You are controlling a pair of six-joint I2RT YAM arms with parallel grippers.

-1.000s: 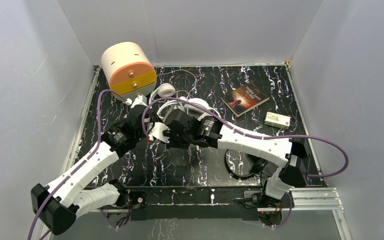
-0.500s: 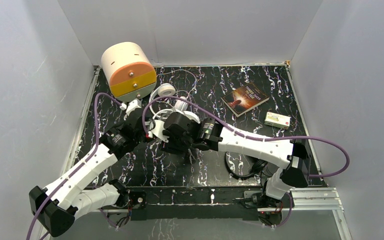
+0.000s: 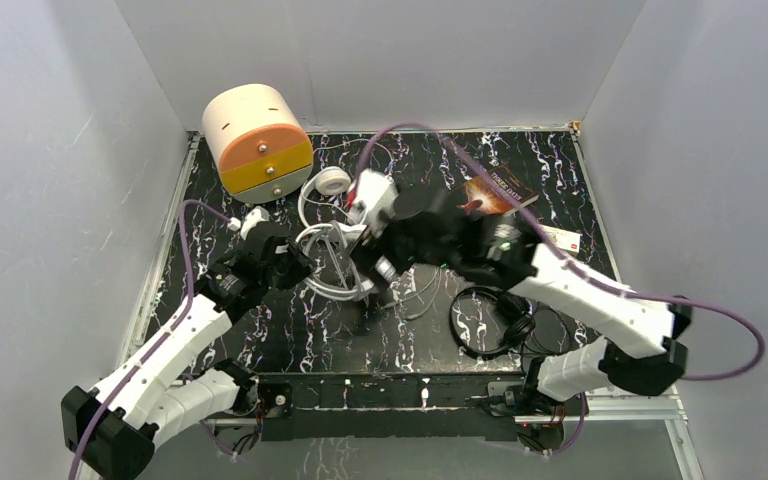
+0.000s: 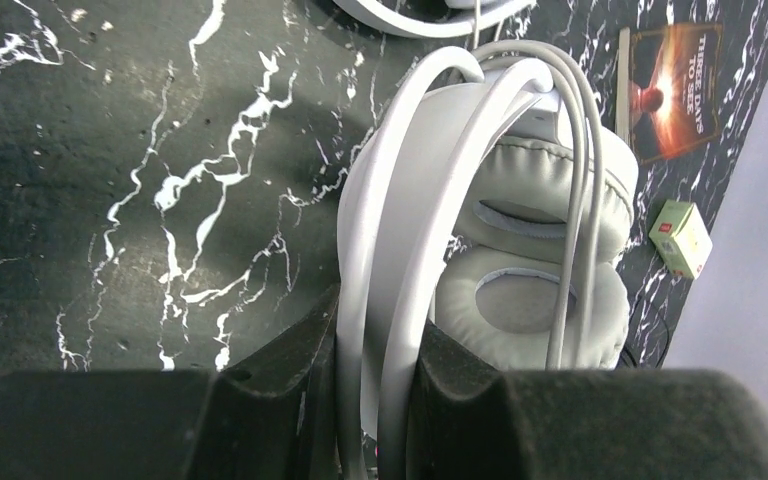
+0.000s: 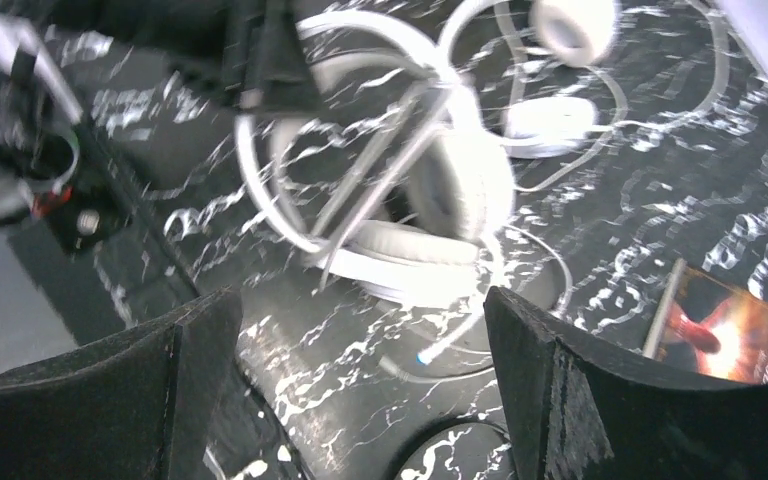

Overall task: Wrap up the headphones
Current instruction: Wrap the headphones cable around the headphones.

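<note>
The robot will next swing its right gripper away from the big headphones toward the book, then lower it to the splitter (image 3: pixel 409 316) (image 5: pixel 406 368) on the cord's loose part, which is still unwrapped.
My left gripper (image 3: pixel 285 265) (image 4: pixel 378 375) is shut on the headband of the big white over-ear headphones (image 3: pixel 335 255) (image 4: pixel 530 260), which stand at centre left of the table. Their white cord (image 4: pixel 575 200) runs in loops over the ear pads. A loose end of the cord with its plug (image 5: pixel 430 355) lies on the table beside them. My right gripper (image 3: pixel 380 255) (image 5: pixel 360 330) hangs open above the table, just right of the big pair (image 5: pixel 410 200), with nothing between its fingers. The slimmer white headphones (image 3: pixel 332 182) (image 5: pixel 560 30) lie behind. The black headphones (image 3: pixel 490 320) lie at the near right.
A round white and orange drawer unit (image 3: pixel 258 140) stands at the back left. A book (image 3: pixel 490 195) (image 4: pixel 675 90) (image 5: pixel 730 325) and a small box (image 3: pixel 560 238) (image 4: pixel 682 238) lie at the back right. White walls close in three sides.
My right gripper has opened, let go of the cord and lifted up and back to the right. My left gripper, still holding the headband, has shifted slightly left.
</note>
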